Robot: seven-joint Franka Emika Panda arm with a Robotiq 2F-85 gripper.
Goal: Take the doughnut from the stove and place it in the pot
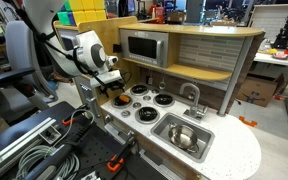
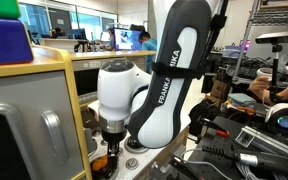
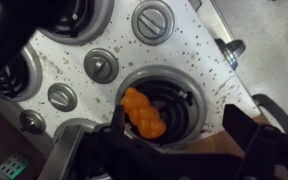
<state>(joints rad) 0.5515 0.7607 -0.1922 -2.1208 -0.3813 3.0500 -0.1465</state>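
Observation:
My gripper is open, and the doughnut lies slantwise and closer to one open finger. Next I should turn my gripper to match it, then lower both fingers around it.
The doughnut is a small orange twisted stick lying on a black burner of the white speckled stove. My gripper is open and low over that burner, one finger right beside the doughnut and the other well off to the side. In an exterior view the gripper hangs over the stove's near-left burner with the doughnut under it. It also shows low in an exterior view. The shiny steel pot sits in the sink basin.
The grey sink basin with a faucet lies beside the stove. A grey microwave box stands behind the burners. Round knobs lie near the burner. Cables and clamps lie by the counter.

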